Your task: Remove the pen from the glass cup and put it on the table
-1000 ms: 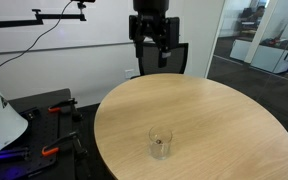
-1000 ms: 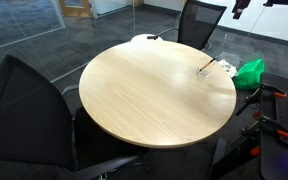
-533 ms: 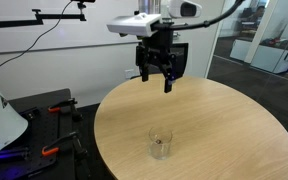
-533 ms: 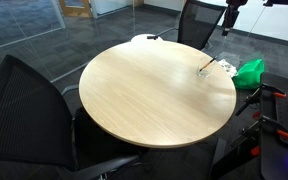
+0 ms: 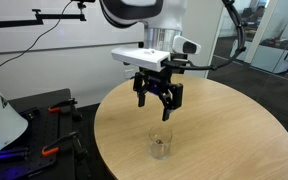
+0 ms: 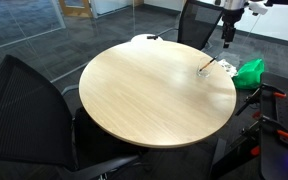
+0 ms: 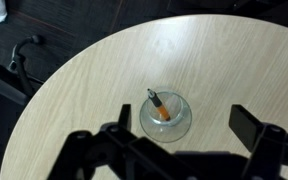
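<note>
The pen's upper end is off-centre between my fingers, so I need to move my gripper down toward it next.
The clear glass cup [image 5: 161, 145] stands upright on the round light-wood table [image 5: 224, 125], near its edge. The pen [image 7: 158, 106], dark with an orange-brown middle, leans inside the cup [image 7: 167, 118] in the wrist view. My gripper [image 5: 159, 107] is open and empty. It hangs a short way above the cup, not touching it. In the wrist view the two fingers [image 7: 184, 121] spread either side of the cup. In an exterior view the cup [image 6: 213, 68] sits at the far right of the table [image 6: 154, 95], below the gripper [image 6: 227, 37].
Black office chairs stand around the table [image 6: 29, 95] [image 6: 196, 22]. A green object [image 6: 250, 71] lies just off the table near the cup. A black cart with orange-handled clamps [image 5: 46, 115] stands beside the table. Glass walls stand behind.
The arm has come down and forward from high behind the table, so the open gripper now hangs just above the cup. Cup and pen have not moved.
</note>
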Controlling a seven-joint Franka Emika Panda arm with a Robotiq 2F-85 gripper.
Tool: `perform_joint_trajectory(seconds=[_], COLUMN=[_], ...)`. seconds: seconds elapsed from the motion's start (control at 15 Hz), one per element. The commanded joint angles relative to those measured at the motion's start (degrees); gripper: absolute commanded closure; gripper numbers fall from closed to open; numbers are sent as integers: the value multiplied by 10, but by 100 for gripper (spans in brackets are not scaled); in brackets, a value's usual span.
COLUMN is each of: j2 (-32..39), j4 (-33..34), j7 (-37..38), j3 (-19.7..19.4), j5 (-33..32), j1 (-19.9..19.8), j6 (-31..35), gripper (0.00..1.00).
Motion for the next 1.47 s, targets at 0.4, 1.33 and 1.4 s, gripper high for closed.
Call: perform_joint_trajectory(seconds=[0.4, 1.33, 1.4], j2=[53, 151, 157], j4=[37, 95, 100], j7=[26, 39, 38], j3=[16, 35, 35], j5=[-69, -91, -92], j1=[-23, -20, -21], j6=[-6, -19, -21], gripper=[0, 3, 8])
